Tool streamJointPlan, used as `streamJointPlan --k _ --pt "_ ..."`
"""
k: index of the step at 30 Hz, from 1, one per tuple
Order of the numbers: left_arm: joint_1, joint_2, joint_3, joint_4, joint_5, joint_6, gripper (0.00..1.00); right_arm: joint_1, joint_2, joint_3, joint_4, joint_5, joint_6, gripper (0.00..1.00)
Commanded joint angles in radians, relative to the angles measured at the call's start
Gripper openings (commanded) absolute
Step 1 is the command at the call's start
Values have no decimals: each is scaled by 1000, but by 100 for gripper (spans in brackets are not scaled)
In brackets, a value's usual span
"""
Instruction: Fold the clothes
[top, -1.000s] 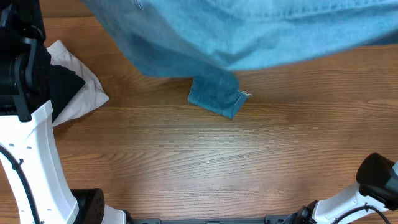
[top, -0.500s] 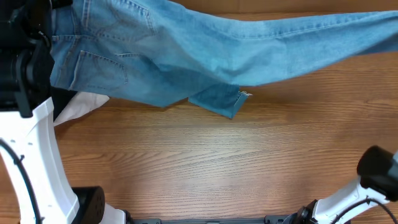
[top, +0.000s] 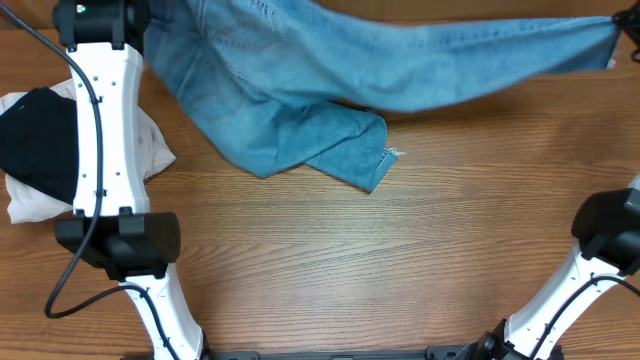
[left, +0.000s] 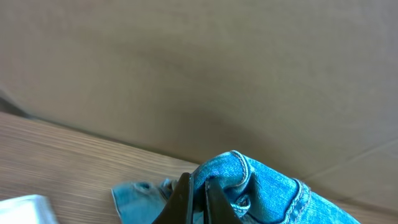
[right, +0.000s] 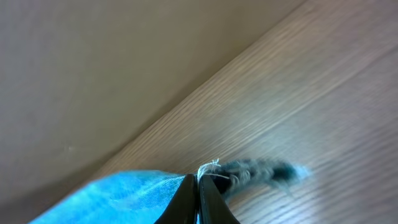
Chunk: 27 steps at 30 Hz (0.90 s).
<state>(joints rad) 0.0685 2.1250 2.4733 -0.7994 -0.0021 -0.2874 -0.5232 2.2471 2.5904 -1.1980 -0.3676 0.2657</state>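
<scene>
The held leg still hangs above the wood's far side, so my right gripper should go down and back toward my base next, onto the table.
The clothes, a pair of light blue jeans (top: 330, 60), hang stretched across the far side of the table between my two arms. One leg droops onto the wood, its frayed hem (top: 383, 160) lying flat. My left gripper (left: 199, 190) is shut on a bunched, stitched edge of the jeans (left: 267, 193) at the far left. My right gripper (right: 198, 183) is shut on the frayed end of the other leg (right: 118, 196) at the far right. In the overhead view the left fingers are hidden by the arm, while the right fingertips show at the picture's right edge.
A black folded garment (top: 35, 145) lies on a white one (top: 150, 150) at the left edge, beside my left arm (top: 100, 120). My right arm's base (top: 610, 240) stands at the lower right. Bare wooden table (top: 400, 260) fills the front. A plain wall backs the table.
The jeans have swung back and settled lower, spread wide between the arms. My left arm has moved lower and inward, uncovering the black and white garments.
</scene>
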Motion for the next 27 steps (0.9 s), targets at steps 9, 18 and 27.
streamJointPlan --k 9,18,27 --pt "77 -74 73 -645 38 -50 4 -200 -17 -13 -389 286 -18 4" --pt "80 -31 -51 -872 -83 -48 4 -273 -12 -282 -307 290 43 4" --pt "136 -31 -68 -890 -38 -1 4 -420 -12 -427 -267 337 129 4"
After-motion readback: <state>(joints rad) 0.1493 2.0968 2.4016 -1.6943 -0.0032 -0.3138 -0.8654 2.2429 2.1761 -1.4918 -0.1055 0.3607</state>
